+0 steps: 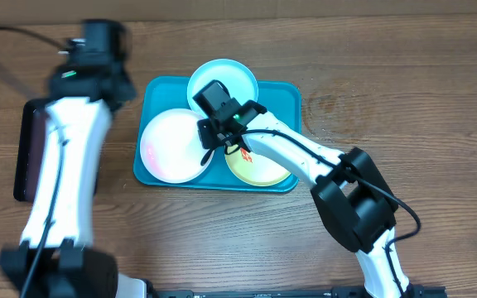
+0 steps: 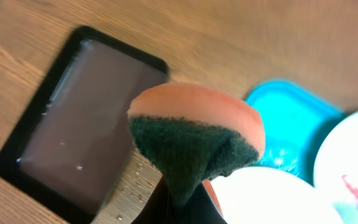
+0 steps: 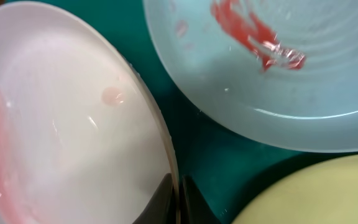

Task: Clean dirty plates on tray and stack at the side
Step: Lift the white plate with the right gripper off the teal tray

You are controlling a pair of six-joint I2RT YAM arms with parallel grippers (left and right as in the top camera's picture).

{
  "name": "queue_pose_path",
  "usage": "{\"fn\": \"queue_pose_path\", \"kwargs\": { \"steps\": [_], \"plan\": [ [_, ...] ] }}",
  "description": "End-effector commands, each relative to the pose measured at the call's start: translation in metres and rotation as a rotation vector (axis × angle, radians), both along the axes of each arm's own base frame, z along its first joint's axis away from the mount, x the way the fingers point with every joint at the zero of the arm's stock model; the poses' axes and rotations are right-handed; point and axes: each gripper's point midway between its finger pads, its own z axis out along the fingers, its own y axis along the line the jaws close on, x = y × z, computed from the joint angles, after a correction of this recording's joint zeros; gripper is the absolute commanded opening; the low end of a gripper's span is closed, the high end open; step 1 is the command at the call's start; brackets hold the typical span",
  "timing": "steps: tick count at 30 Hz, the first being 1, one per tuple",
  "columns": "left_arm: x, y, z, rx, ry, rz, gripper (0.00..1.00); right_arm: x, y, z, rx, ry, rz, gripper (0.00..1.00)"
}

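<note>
I will next lift my right gripper across the turquoise tray [image 1: 284, 95] and bring it down onto the damp wood to release, because that patch is to its right in the overhead view.
The turquoise tray [image 1: 284, 95] holds three plates: a light blue one [image 1: 226, 76] at the back, a white one [image 1: 168, 145] on the left and a yellow-green one [image 1: 263, 168] on the right. My right gripper [image 1: 209, 149] [image 3: 178, 202] is shut on the white plate's [image 3: 61, 124] right rim, one finger on each side. Pink smears mark that plate. A red smear lies on the light blue plate [image 3: 291, 93]. My left gripper [image 1: 98, 40] [image 2: 180, 202] hangs beyond the tray's far-left corner. It is shut on an orange sponge [image 2: 194, 134] with a dark green scouring face.
A dark maroon-black tray [image 1: 30, 149] [image 2: 79, 124] lies on the wooden table to the left of the turquoise tray, partly under my left arm. Water droplets dot the wood beside it. My right arm stretches in from the lower right over the yellow-green plate [image 3: 316, 193].
</note>
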Motion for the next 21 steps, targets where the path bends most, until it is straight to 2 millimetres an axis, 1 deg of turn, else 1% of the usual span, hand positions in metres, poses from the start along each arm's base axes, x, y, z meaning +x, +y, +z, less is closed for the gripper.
{"fn": "queue_pose_path", "kwargs": {
  "steps": [1, 3, 4, 7, 9, 11, 14, 17, 21],
  "plan": [
    [-0.013, 0.032, -0.001, -0.109, -0.004, 0.07, 0.04, 0.016, 0.005, 0.092, -0.08, -0.294, 0.042, 0.04],
    [-0.024, 0.055, -0.009, -0.152, 0.022, 0.12, 0.04, 0.02, -0.005, 0.111, -0.211, -0.404, 0.023, 0.04],
    [-0.032, 0.07, -0.015, -0.178, 0.039, 0.156, 0.04, 0.023, -0.01, 0.123, -0.293, -0.474, 0.015, 0.04],
    [-0.043, 0.095, -0.025, -0.241, 0.047, 0.222, 0.04, 0.025, -0.022, 0.148, -0.483, -0.625, -0.003, 0.04],
    [-0.046, 0.105, -0.029, -0.284, 0.037, 0.246, 0.04, 0.025, -0.03, 0.166, -0.608, -0.716, -0.027, 0.04],
    [-0.048, 0.112, -0.031, -0.325, 0.023, 0.262, 0.04, 0.023, -0.035, 0.181, -0.708, -0.786, -0.047, 0.04],
    [-0.051, 0.119, -0.032, -0.348, 0.015, 0.281, 0.04, 0.019, -0.032, 0.199, -0.83, -0.856, -0.014, 0.04],
    [-0.051, 0.12, -0.032, -0.347, 0.012, 0.283, 0.04, 0.016, -0.022, 0.208, -0.912, -0.888, 0.078, 0.04],
    [-0.05, 0.118, -0.032, -0.347, 0.013, 0.276, 0.04, 0.012, -0.007, 0.218, -0.947, -0.932, 0.151, 0.04]
  ]
}}
